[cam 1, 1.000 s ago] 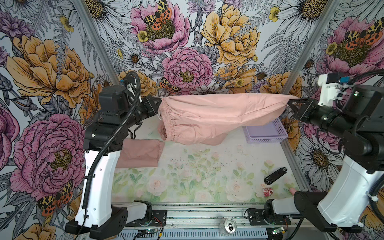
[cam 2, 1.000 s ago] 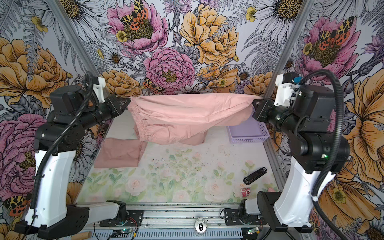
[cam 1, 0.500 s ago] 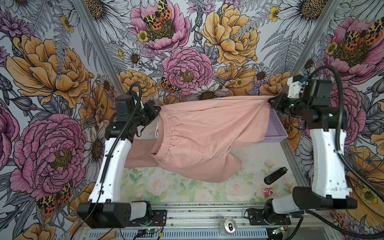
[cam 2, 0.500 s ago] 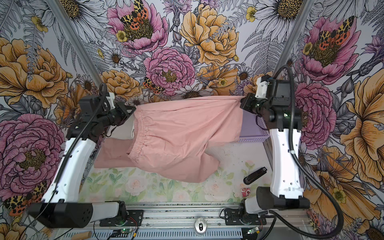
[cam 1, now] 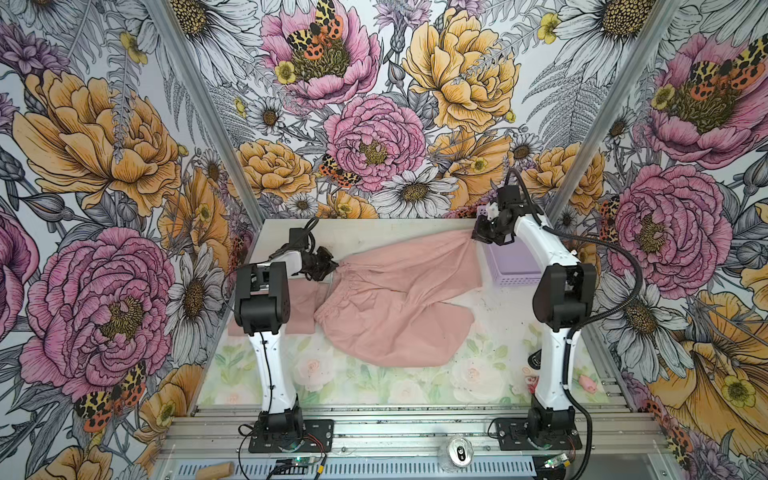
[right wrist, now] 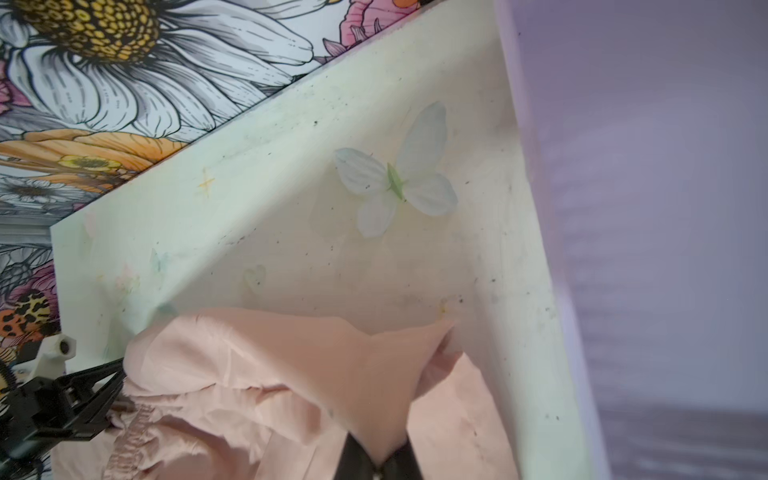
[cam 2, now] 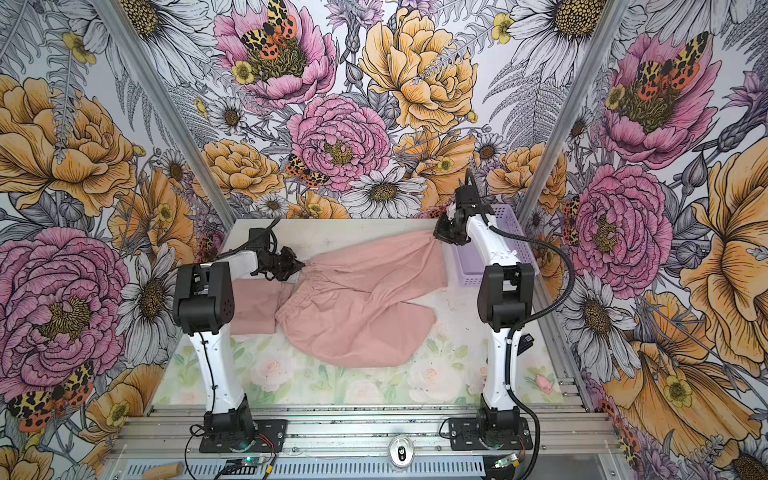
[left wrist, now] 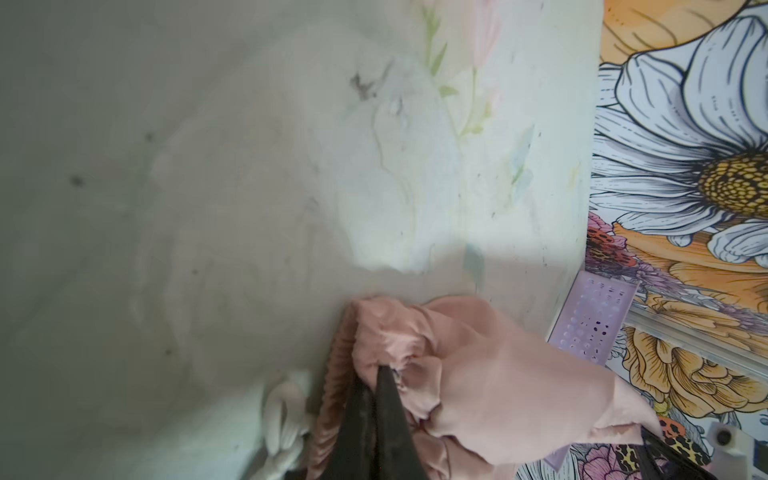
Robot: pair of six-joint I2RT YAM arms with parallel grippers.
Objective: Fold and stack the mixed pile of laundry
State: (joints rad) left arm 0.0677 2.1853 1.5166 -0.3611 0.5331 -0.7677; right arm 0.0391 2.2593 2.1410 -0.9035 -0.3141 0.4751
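Observation:
My left gripper draws outward to the bare tabletop beyond the shorts next and releases the waistband corner there, since the fabric around its fingers lies bunched.
Dusty-pink shorts (cam 1: pixel 386 307) (cam 2: pixel 353 307) lie spread across the table, legs pointing to the right. My left gripper (cam 1: pixel 332 266) (cam 2: pixel 301 264) is shut on the gathered waistband corner, low over the table. The left wrist view shows its fingertips (left wrist: pixel 384 372) pinching the fabric beside a white drawstring (left wrist: pixel 282 419). My right gripper (cam 1: pixel 476 239) (cam 2: pixel 436 237) is shut on a leg hem corner at the back right. Its wrist view has pink cloth pinched at the gripper (right wrist: pixel 380 461). A folded pink garment (cam 1: pixel 301 307) (cam 2: pixel 253 307) lies at the left, partly under the shorts and my left arm.
A lavender perforated basket (cam 1: pixel 515 266) (cam 2: pixel 473 266) stands at the back right, right behind my right gripper. A black object (cam 2: pixel 524 343) lies at the front right, half hidden by the right arm. A small pink item (cam 1: pixel 587 383) sits at the front right corner.
Both arms have dropped and reached toward the back. The shorts, held stretched in the air a second ago, now lie on the table, still gripped at both ends.

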